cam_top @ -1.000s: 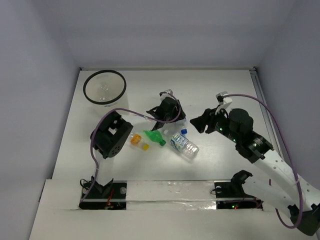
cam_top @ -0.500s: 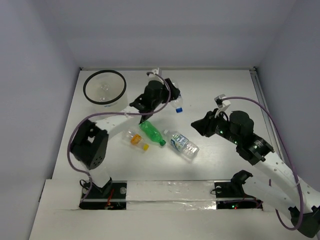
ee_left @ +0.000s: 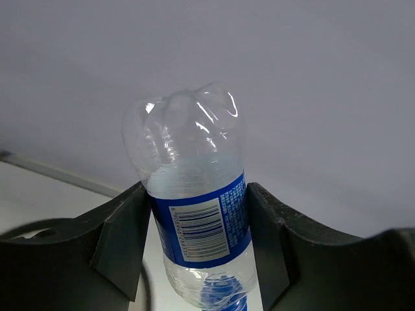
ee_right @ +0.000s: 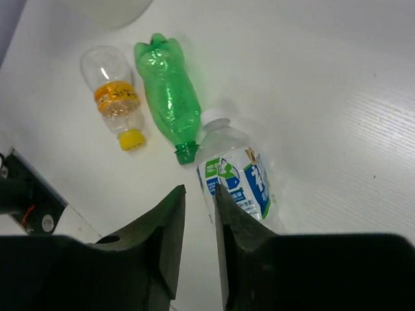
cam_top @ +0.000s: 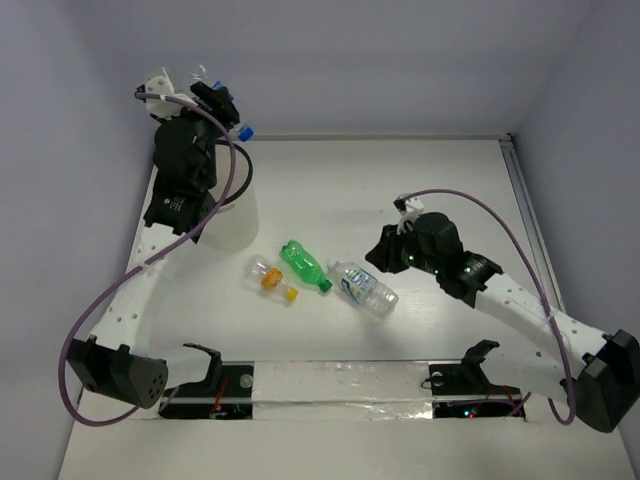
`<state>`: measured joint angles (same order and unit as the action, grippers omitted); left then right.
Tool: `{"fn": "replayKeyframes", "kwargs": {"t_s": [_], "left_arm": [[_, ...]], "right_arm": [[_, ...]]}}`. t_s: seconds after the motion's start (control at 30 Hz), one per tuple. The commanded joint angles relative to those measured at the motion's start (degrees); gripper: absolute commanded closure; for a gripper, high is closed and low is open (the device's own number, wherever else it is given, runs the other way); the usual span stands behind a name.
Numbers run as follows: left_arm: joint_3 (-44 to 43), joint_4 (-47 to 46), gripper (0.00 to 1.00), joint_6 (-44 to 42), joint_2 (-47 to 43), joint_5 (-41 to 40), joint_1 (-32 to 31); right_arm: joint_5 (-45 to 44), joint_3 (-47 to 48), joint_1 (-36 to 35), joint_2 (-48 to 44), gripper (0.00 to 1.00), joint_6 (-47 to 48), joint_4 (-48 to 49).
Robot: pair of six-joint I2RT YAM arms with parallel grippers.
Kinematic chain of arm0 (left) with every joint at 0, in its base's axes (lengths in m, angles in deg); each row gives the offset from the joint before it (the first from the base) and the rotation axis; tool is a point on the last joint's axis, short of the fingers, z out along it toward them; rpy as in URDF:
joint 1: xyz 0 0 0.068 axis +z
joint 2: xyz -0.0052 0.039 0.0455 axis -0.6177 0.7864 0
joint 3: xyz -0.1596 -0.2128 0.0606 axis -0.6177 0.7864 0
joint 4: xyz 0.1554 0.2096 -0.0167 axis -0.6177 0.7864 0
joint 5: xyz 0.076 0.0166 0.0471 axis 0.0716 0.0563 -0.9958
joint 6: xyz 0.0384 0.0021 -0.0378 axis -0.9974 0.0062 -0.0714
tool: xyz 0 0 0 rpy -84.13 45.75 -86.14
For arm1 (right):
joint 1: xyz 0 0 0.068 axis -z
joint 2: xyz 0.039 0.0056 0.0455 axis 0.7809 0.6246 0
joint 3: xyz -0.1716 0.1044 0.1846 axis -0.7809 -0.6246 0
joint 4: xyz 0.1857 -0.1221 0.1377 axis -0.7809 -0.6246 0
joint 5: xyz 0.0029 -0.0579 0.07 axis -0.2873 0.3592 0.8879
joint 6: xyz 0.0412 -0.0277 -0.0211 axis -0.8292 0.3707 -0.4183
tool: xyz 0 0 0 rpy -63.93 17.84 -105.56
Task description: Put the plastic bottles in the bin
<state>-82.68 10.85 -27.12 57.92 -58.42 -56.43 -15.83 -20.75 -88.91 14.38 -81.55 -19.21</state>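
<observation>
My left gripper moves down to the bin's opening [cam_top: 223,168] below it next and releases the bottle with the blue cap. The bottle still hangs high above the bin's black rim.
My left gripper [cam_top: 215,100] is raised high at the back left, over the bin [cam_top: 238,215], whose translucent wall shows below the arm. It is shut on a clear bottle with a blue label [ee_left: 194,214] and a blue cap [cam_top: 245,131]. Three bottles lie mid-table: the tiny orange-labelled one with a yellow cap [cam_top: 270,278], the green one [cam_top: 303,265] and a clear labelled one [cam_top: 365,288]. My right gripper [cam_top: 378,250] hovers just above the labelled bottle [ee_right: 237,175], its jaws nearly together with nothing between them. The plain clear bottle is out of view.
The left arm and its purple cable [cam_top: 232,170] cover most of the bin's rim. A taped white strip [cam_top: 330,385] runs along the near edge, by both arm bases. Pale walls enclose the table on three sides.
The left arm has carried the blue-labelled bottle from the table's middle up and left to above the bin. The right gripper has shifted left, closer to the labelled bottle.
</observation>
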Motion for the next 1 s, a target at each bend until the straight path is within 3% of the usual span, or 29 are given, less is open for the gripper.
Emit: {"fn": "replayKeyframes", "kwargs": {"t_s": [0.0,0.17,0.27,0.73,0.97], "left_arm": [[0.53,2.70,0.63,-8.88,-0.53,-7.12,3.69],[7.47,-4.23,0.63,-15.73,-0.36,-11.34,4.84],[10.29,-7.75,0.64,-18.82,0.78,-13.54,5.36],[20.66,-17.43,0.62,-21.73,5.79,-10.65,5.36],[23.13,-18.58,0.61,-20.49,6.41,-9.50,5.36]], "right_arm": [[-2.77,2.48,-0.41,3.98,0.61,1.27,4.04],[-5.50,4.24,-0.41,10.14,0.29,2.32,3.43],[-6.90,4.85,-0.41,12.16,0.21,2.68,2.90],[-3.84,12.31,-0.93,28.06,0.12,8.21,-2.11],[-1.98,14.34,-4.71,30.09,0.07,10.24,-3.08]]}}
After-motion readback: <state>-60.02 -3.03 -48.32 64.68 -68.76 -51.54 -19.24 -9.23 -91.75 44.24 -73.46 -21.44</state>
